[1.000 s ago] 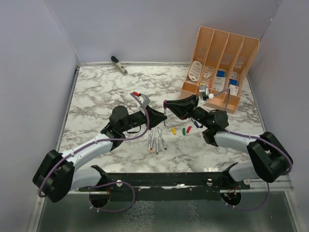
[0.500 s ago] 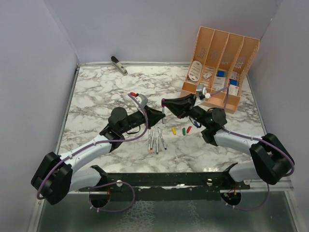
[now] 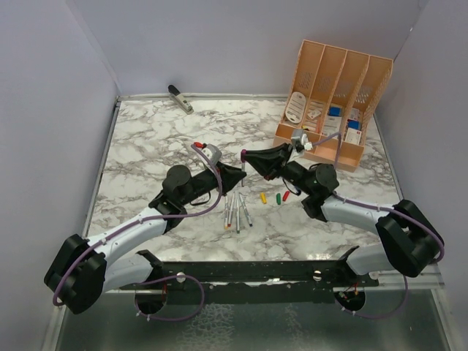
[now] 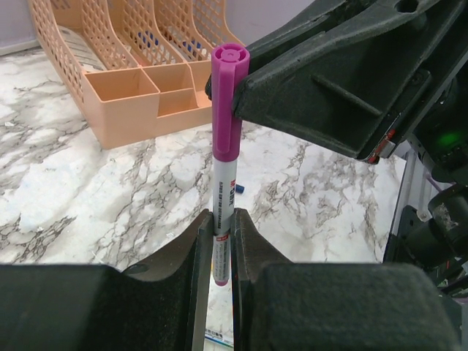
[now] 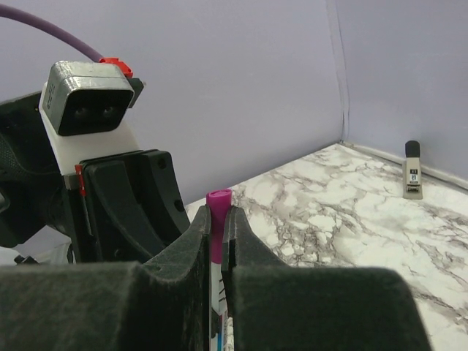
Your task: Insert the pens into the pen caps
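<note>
Next, the left gripper moves down and to its left in the top view, where bare marble lies, lowers the capped pen flat and releases it.
A purple pen stands upright between the two grippers, above the marble table. My left gripper is shut on its silver-grey barrel near the lower end. The purple pen cap sits on the pen's top, and my right gripper is shut on that cap. In the top view the grippers meet at the table's middle, left and right. Several loose pens lie just in front. Yellow, green and red caps lie beside them.
An orange mesh desk organizer holding small items stands at the back right; it also shows in the left wrist view. A grey-black stapler-like tool lies at the back left, by the wall. Purple walls close in the table.
Both grippers have shifted slightly left together with the purple pen and cap held between them. The loose pens and caps have not moved.
</note>
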